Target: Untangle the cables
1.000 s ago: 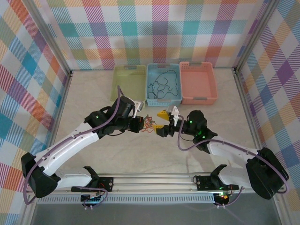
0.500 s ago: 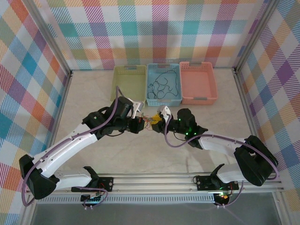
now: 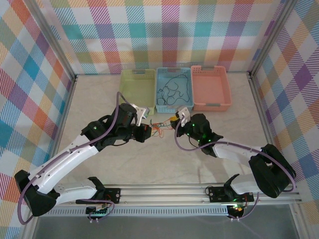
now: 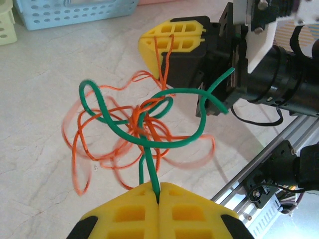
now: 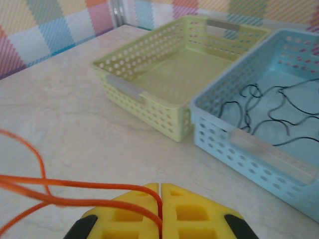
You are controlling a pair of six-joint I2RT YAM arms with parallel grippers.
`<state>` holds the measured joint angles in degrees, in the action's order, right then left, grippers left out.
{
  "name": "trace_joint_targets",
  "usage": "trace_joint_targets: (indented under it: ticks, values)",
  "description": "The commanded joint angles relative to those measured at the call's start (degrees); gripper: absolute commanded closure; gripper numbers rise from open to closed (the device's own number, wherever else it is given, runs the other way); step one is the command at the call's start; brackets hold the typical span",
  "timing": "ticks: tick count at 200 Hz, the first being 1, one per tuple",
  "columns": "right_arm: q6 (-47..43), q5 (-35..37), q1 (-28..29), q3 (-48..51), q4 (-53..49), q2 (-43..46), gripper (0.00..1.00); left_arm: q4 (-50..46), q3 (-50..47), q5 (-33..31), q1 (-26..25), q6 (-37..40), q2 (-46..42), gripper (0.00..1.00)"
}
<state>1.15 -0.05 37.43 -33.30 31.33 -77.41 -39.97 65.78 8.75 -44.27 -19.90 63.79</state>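
Observation:
I need to pull my right gripper away from the knot toward the salmon pink basket's near corner (image 3: 196,106) next and then release the orange cable, as the orange cable is knotted round the green cable.
A knot of cables hangs between my two grippers above the table. My left gripper (image 4: 158,188) is shut on the green cable (image 4: 164,142), which loops through the orange cable (image 4: 99,149). The tangle (image 3: 158,128) shows small in the top view, between the left gripper (image 3: 148,131) and the right gripper (image 3: 172,123). My right gripper (image 5: 160,189) is shut on two strands of the orange cable (image 5: 75,191), which run off to the left. A black cable (image 5: 269,114) lies loose in the blue basket (image 5: 259,144).
Three baskets stand in a row at the back: light green (image 3: 136,87), blue (image 3: 174,89) with the black cable (image 3: 171,90) in it, and salmon pink (image 3: 210,87). The green basket (image 5: 174,79) holds nothing. Checkered walls close in the table on three sides.
The right gripper has moved toward the baskets with the tangle between the two grippers. The right arm has moved toward the back; its gripper now sits closer to the blue basket.

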Motion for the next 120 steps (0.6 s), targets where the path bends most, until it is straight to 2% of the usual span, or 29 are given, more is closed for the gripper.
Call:
trace_joint_targets:
  ticks: [1, 65, 120]
  values:
    - [4.2, 6.1, -3.0, 1.5, -2.9, 0.5, 1.00, -1.1, -0.5, -0.9, 0.7, 0.5, -2.7, 1.00]
    - [10.2, 10.5, -7.7, 2.8, -5.8, 1.3, 1.00, -4.8, -1.1, -3.3, 1.6, 1.9, -6.6, 1.00]
    - [12.5, 13.7, -9.3, 3.4, -7.7, 2.6, 1.00, -7.6, -1.0, -5.3, 2.0, 2.6, -9.1, 1.00]
